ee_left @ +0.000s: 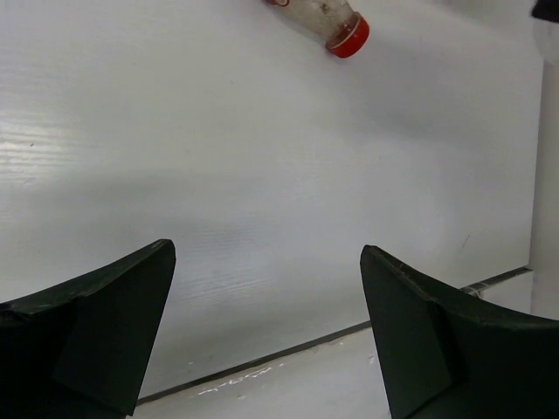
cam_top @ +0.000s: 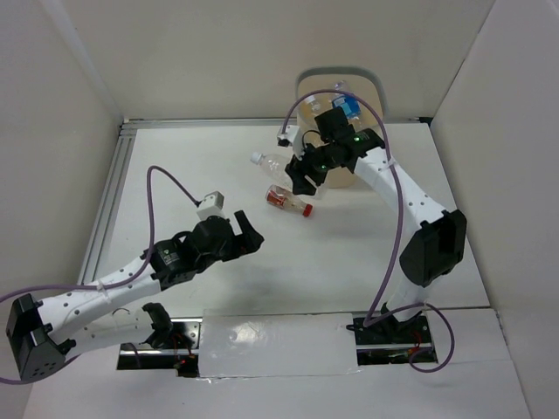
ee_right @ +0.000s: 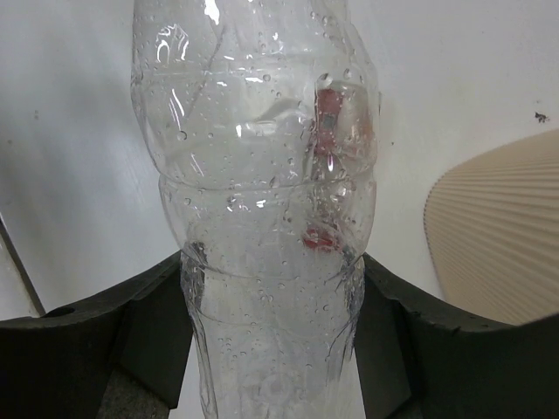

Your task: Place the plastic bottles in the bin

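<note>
My right gripper should next lift its bottle up and outward over the bin's opening and let go of it, because the open top is outward, behind a tall side of the bin.
My right gripper (cam_top: 305, 175) is shut on a clear plastic bottle (cam_top: 272, 163) with a white cap, held just left of the bin (cam_top: 367, 96). In the right wrist view the bottle (ee_right: 262, 201) fills the gap between both fingers, and the bin's ribbed beige wall (ee_right: 498, 236) shows at the right. The small red-capped bottle (cam_top: 289, 201) lies on the table just below the held bottle; it also shows at the top of the left wrist view (ee_left: 327, 19). Bottles, one with a blue label (cam_top: 345, 103), sit in the bin. My left gripper (cam_top: 247, 236) is open and empty over bare table.
White walls enclose the table (cam_top: 349, 253) on three sides. A metal rail (cam_top: 109, 196) runs along the left edge. A taped seam (ee_left: 262, 362) crosses the table in the left wrist view.
</note>
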Robot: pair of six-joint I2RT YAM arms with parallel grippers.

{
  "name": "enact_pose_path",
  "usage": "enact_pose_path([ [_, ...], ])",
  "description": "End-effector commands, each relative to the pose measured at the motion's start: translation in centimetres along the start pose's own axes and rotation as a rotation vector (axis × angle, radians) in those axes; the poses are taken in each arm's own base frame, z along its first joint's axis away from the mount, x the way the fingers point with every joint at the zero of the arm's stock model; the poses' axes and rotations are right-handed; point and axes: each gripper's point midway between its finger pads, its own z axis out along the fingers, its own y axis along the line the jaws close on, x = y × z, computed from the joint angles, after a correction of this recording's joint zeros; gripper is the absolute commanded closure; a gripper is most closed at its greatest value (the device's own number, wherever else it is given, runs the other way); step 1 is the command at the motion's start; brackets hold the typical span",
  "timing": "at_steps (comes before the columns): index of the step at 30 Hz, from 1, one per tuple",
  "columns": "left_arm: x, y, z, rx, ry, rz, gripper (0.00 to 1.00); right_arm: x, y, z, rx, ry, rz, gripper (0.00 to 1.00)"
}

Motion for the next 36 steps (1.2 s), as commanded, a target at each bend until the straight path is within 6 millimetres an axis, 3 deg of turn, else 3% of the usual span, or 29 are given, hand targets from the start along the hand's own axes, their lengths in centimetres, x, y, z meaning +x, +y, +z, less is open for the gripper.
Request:
enact_pose_path([
  [1, -2.1, -3.8, -0.4, 0.108, -0.033, -0.026, 0.00, -0.2, 0.5, 0.1, -0.039, 0.021, -0.004, 0.68],
  [7, -2.8, -5.3, -0.2, 0.164, -0.048, -0.081, 0.00, -6.1, -3.3, -2.5, 0.144, -0.119, -0.066, 0.67],
  [10, -2.7, -5.7, 0.2, 0.173, -0.036, -0.116, 0.00, -9.9, -5.6, -5.6, 0.271, -0.223, -0.112, 0.67],
  [11, -2.7, -5.9, 0.6, 0.172, -0.034, -0.137, 0.00, -12.2, -7.0, -7.7, 0.351, -0.301, -0.124, 0.67],
  [12, -2.2, -5.9, 0.9, 0.164, -0.014, -0.143, 0.00, -12.3, -7.5, -8.4, 0.368, -0.313, -0.106, 0.67],
  [16, -2.4, -6.6, 1.7, 0.179, -0.013, -0.199, 0.00, -15.7, -10.2, -14.4, 0.542, -0.494, -0.048, 0.67],
  [17, -2.2, -6.9, 1.9, 0.185, -0.004, -0.212, 0.00, -16.4, -11.7, -16.9, 0.638, -0.551, -0.032, 0.65],
  [18, -2.2, -7.1, 2.2, 0.190, -0.006, -0.228, 0.00, -16.0, -12.7, -17.2, 0.674, -0.570, 0.020, 0.62],
  [20, -2.6, -7.8, 2.4, 0.204, -0.013, -0.233, 0.00, -15.5, -15.4, -20.3, 0.805, -0.627, 0.080, 0.58],
  [24, -2.6, -8.5, 3.4, 0.186, -0.005, -0.218, 0.00, -12.7, -20.5, -21.6, 0.892, -0.613, 0.185, 0.55],
  [27, -2.8, -8.9, 4.3, 0.169, -0.008, -0.215, 0.00, -10.1, -23.3, -20.2, 0.858, -0.568, 0.228, 0.52],
  [29, -2.8, -8.6, 4.6, 0.154, -0.017, -0.213, 0.00, -9.2, -23.7, -19.4, 0.849, -0.546, 0.230, 0.42],
  [31, -2.9, -8.8, 5.2, 0.148, -0.024, -0.213, 0.00, -7.8, -24.7, -17.5, 0.809, -0.511, 0.240, 0.30],
  [32, -2.7, -8.4, 5.7, 0.129, -0.026, -0.209, 0.00, -7.9, -24.9, -17.3, 0.809, -0.511, 0.240, 0.14],
  [33, -2.8, -8.6, 5.9, 0.129, -0.026, -0.209, 0.00, -7.0, -24.9, -15.7, 0.764, -0.478, 0.249, 0.08],
  [36, -2.5, -8.0, 6.9, 0.097, -0.035, -0.203, 0.00, -7.4, -25.0, -15.8, 0.754, -0.478, 0.223, 0.00],
])
